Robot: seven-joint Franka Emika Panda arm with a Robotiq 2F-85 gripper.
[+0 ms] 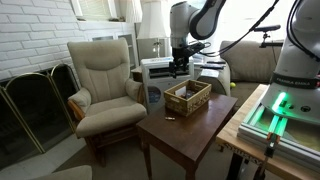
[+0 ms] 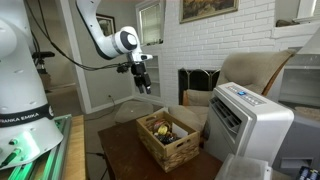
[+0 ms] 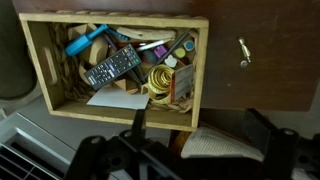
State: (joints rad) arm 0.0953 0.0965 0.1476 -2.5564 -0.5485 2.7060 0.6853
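Observation:
My fingers are open high above the crate, with the rim of the crate's side [image 1: 176, 98] [image 3: 198, 88] by the brass-coloured object lined up between them, so I should lower my gripper onto that side of the crate next.
A wooden crate [image 1: 188, 97] stands on a dark wooden table [image 1: 190, 130]; it also shows in an exterior view [image 2: 168, 142] and in the wrist view [image 3: 40, 70]. It holds a black remote control [image 3: 112, 68], a blue item [image 3: 85, 42], a yellow tape roll [image 3: 160, 80], white paper [image 3: 115, 99] and other clutter. My gripper [image 1: 178, 68] hangs well above the crate, also seen in an exterior view [image 2: 143, 82]. In the wrist view the gripper [image 3: 200, 130] is open and empty, its fingers near the crate's lower edge. A small brass-coloured object [image 3: 243, 52] lies on the table beside the crate.
A beige armchair [image 1: 103, 80] stands beside the table, with a fireplace screen [image 1: 35, 105] and a white brick wall behind it. A white appliance [image 2: 245, 120] stands close to the crate. The robot base [image 1: 285, 110] is at the table's end.

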